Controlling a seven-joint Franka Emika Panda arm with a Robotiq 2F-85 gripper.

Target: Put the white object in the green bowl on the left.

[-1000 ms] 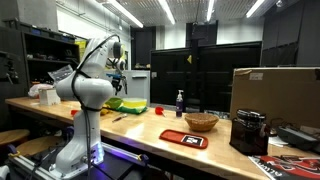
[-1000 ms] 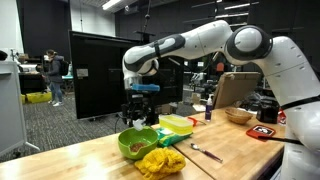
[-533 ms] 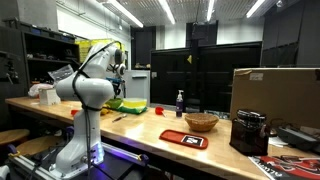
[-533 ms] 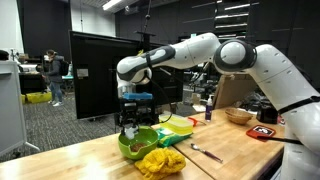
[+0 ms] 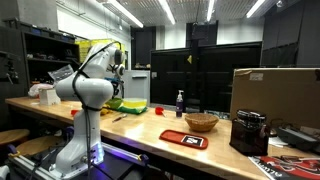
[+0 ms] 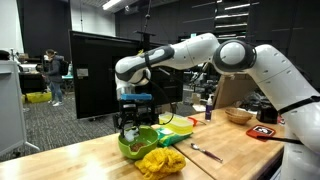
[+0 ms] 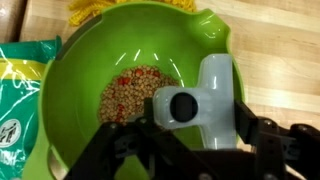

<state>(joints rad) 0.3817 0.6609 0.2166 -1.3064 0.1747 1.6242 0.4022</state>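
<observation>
The gripper moves to the left in the wrist view toward the bowl's middle (image 6: pixel 138 144) (image 7: pixel 136 97) next, since the white object hangs near one side of the bowl.
The lime-green bowl (image 7: pixel 120 60) fills the wrist view, with brown and red bits (image 7: pixel 138 92) lying on its bottom. It also shows in an exterior view (image 6: pixel 136 145) on the wooden table. My gripper (image 7: pixel 195 128) is shut on the white object (image 7: pixel 205 95), a white plastic piece with a round dark hole, and holds it just over the bowl's inside, toward its right wall. In an exterior view my gripper (image 6: pixel 129 124) hangs right over the bowl. In the other exterior view the bowl is visible beside the arm (image 5: pixel 92 85).
A yellow crumpled thing (image 6: pixel 160 162) lies in front of the bowl, and a green printed bag (image 7: pixel 18 90) lies beside it. A yellow-green tray (image 6: pixel 177 125), a utensil (image 6: pixel 205 152), a woven bowl (image 5: pixel 201 122), a bottle (image 5: pixel 180 103) and a cardboard box (image 5: pixel 275 95) stand further along the table.
One second ago my gripper was higher above the bowl; it has come down over the bowl with the white object. Since half a second ago it has barely moved.
</observation>
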